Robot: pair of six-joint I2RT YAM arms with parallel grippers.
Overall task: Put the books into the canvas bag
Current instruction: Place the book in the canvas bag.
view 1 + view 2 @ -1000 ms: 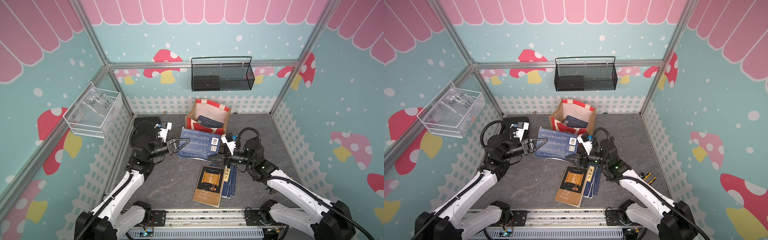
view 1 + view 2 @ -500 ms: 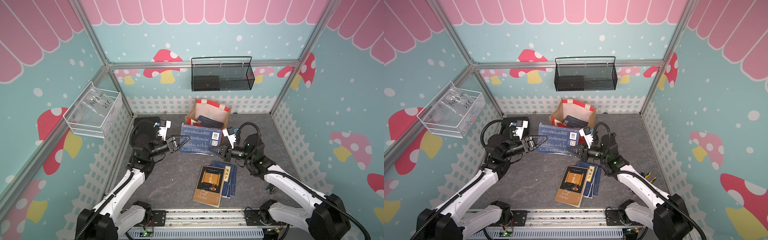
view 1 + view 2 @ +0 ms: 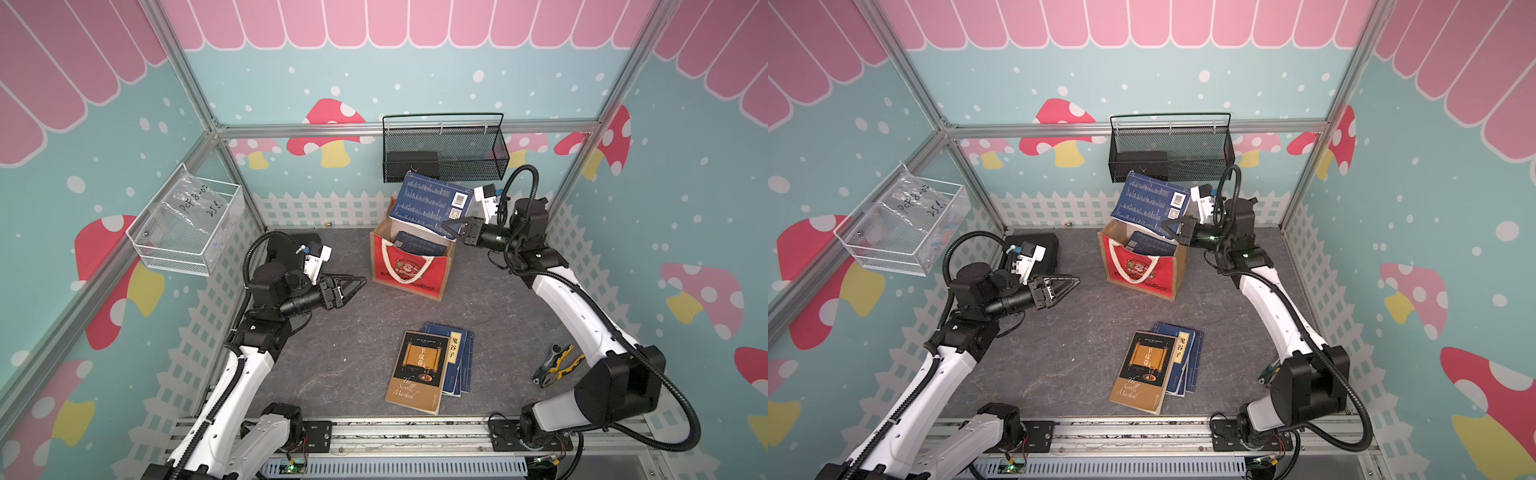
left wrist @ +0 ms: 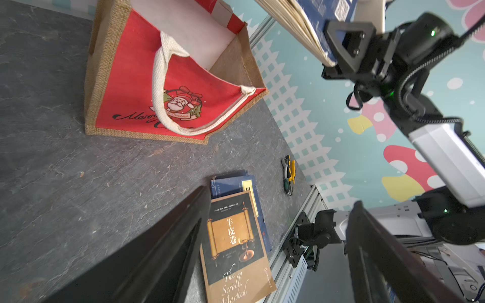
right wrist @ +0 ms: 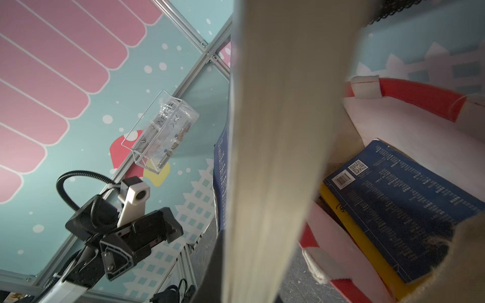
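Note:
My right gripper is above the bag's opening, so next it should lower the dark blue book past the bag's rim toward the books inside and let go of the book's corner.
The canvas bag stands upright at the back of the table, its mouth open. My right gripper is shut on a corner of a dark blue book, which hangs tilted over the bag's mouth. Inside lie a blue book and a yellow one. My left gripper is open and empty, left of the bag. A black-and-tan book lies on blue books near the front.
A black mesh basket hangs on the back wall just above the held book. A white wire mesh basket hangs on the left wall. Pliers lie by the right arm. A black case sits behind the left arm.
The right gripper shut on the blue book and carried it up and back, over the bag. The left gripper let go of it, opened and drew back to the left.

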